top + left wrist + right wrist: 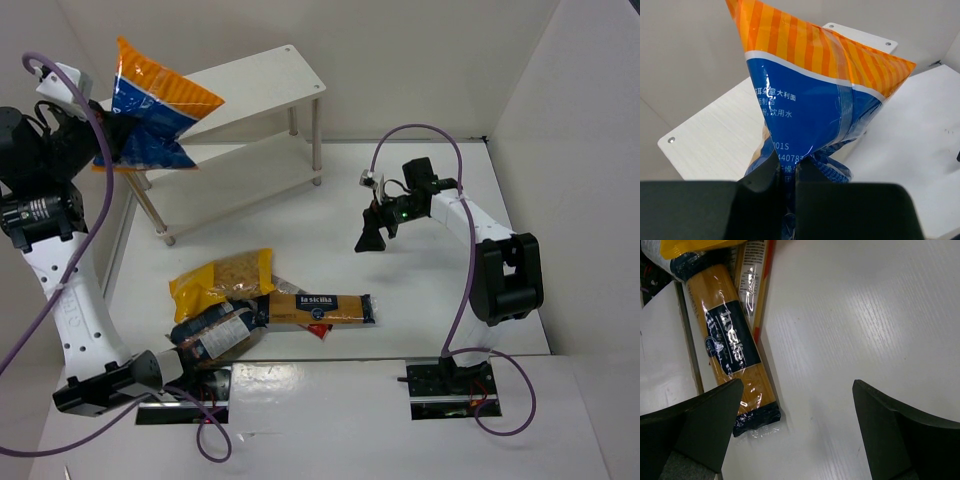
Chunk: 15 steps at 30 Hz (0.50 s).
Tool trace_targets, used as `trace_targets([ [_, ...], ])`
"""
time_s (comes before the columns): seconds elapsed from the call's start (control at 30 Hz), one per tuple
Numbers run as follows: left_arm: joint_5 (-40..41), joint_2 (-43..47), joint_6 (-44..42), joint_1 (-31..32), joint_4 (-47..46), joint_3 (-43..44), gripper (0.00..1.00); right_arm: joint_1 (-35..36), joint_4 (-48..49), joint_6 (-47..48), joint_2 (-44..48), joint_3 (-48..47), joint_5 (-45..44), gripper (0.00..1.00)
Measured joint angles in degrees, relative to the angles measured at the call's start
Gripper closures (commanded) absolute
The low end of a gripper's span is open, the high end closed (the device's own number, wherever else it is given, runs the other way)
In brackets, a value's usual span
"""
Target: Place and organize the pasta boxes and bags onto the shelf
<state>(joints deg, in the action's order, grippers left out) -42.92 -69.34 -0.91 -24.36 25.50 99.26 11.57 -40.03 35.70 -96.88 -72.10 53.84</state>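
Observation:
The top board of the shelf is bare at its end, beneath the blue bag in my left gripper. Next I will move the bag outward and down onto that end of the board.
My left gripper (106, 141) (786, 171) is shut on the lower end of the blue bag with the orange striped end (152, 104) (810, 100). It holds the bag in the air over the left end of the white shelf (262, 76) (715, 135). On the table lie the long yellow-orange plastic pack of pasta, a yellow bag (224, 276) (690, 246) and a dark blue-black bag (214, 336), bunched together. My right gripper (372, 238) (797, 385) hangs open above the bare table, right of the pack of pasta, holding nothing.
The shelf's lower board (235, 180) shows nothing on it. Another flat package with a red edge (754, 275) lies against the pack of pasta. White walls close in the left, back and right. Purple cables (455, 300) loop by both arms.

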Motion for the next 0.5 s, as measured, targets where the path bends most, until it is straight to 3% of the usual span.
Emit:
trace_targets([
  [0.5,6.6,-6.0,4.2,-0.4,-4.4,4.3,1.00,0.0,-0.1,0.2,-0.2,0.2,0.0,0.02],
])
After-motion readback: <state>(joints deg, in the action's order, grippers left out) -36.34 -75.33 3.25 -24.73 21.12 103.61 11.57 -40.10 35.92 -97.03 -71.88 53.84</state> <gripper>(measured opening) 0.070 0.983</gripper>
